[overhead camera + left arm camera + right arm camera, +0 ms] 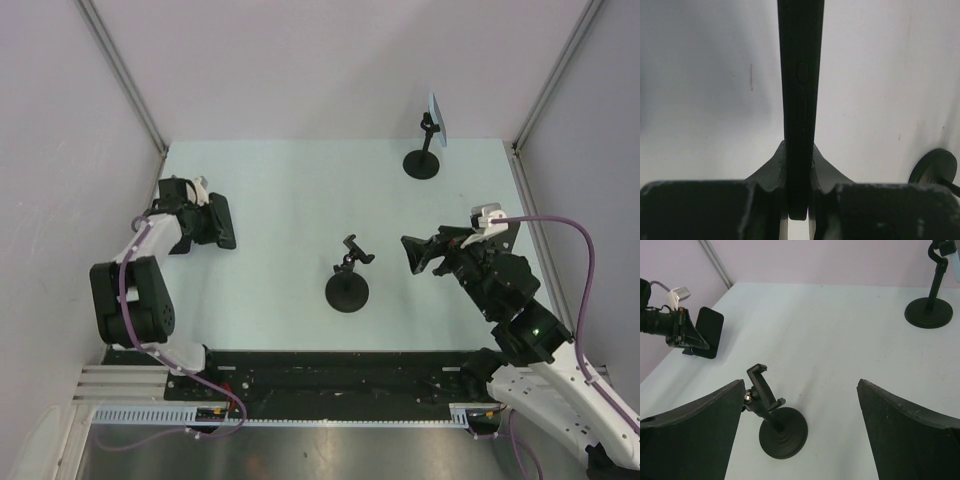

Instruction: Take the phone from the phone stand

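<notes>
The left gripper goes down toward the tabletop by the side next and opens.
My left gripper (203, 221) is shut on the black phone (220, 222) at the table's left side, well away from the stand. In the left wrist view the phone (800, 90) stands edge-on between the two fingers of the left gripper (798, 146). The empty black phone stand (347, 281) stands mid-table, its clamp open and tilted. It also shows in the right wrist view (776, 420). My right gripper (411, 256) is open and empty just right of that stand. In the right wrist view the right gripper (801, 385) has wide-apart fingers that frame the stand.
A second black stand (422, 160) at the back right holds a light blue phone (436, 118). It shows in the right wrist view (929, 310) too. Grey walls close the table left, right and back. The left gripper with the phone (707, 332) shows in the right wrist view.
</notes>
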`<state>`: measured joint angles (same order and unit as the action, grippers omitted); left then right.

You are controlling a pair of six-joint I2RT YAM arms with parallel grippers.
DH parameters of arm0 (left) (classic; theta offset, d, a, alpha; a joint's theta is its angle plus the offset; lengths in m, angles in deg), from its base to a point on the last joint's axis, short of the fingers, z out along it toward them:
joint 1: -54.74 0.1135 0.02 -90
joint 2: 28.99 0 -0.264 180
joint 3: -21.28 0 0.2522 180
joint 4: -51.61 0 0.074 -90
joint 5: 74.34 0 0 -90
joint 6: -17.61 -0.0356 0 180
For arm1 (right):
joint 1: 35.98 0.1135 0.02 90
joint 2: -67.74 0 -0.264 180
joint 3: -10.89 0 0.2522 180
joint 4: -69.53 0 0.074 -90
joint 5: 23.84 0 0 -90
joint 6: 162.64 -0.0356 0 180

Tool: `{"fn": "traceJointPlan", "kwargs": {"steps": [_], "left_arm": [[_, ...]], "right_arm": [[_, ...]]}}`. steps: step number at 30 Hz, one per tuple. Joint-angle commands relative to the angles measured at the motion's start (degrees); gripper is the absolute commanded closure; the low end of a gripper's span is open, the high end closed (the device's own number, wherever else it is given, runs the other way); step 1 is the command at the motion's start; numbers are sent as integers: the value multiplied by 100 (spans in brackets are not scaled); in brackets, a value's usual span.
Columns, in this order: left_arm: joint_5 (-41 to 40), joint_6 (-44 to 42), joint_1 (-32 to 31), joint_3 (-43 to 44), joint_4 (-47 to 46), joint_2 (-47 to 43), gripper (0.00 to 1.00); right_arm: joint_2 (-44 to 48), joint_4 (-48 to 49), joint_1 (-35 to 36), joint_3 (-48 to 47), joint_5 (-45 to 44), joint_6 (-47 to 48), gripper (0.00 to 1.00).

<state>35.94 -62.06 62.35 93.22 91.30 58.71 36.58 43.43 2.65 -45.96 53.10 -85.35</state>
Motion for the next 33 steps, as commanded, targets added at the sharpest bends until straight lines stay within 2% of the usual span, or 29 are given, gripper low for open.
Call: {"fn": "traceJointPlan", "kwargs": {"steps": [1,7,13,16,19,20,23,30,33], "left_arm": [[407,-408,301,835,245,589,100],[609,-795,521,1460,755,1520,99],[1242,-962,706,1469,826,1908,100],[1243,-1015,706,1434,913,2031,97],[858,-1015,706,1434,966,2093,80],[760,-1015,706,1416,984,2102,70],[357,-1015,706,1416,984,2058,56],[-339,-998,654,1416,984,1874,38],[-681,-971,566,1407,975,1768,28]], "right_arm": [[31,153,-40,117,58,199,0],[-22,206,-110,161,163,190,0],[-145,284,-268,196,383,137,0],[-171,285,-347,187,453,111,0],[-163,276,-392,196,480,120,0],[-163,267,-400,196,471,111,0],[-171,267,-409,196,480,102,0],[-206,293,-435,196,550,85,0],[-207,293,-444,196,559,93,1]]}}
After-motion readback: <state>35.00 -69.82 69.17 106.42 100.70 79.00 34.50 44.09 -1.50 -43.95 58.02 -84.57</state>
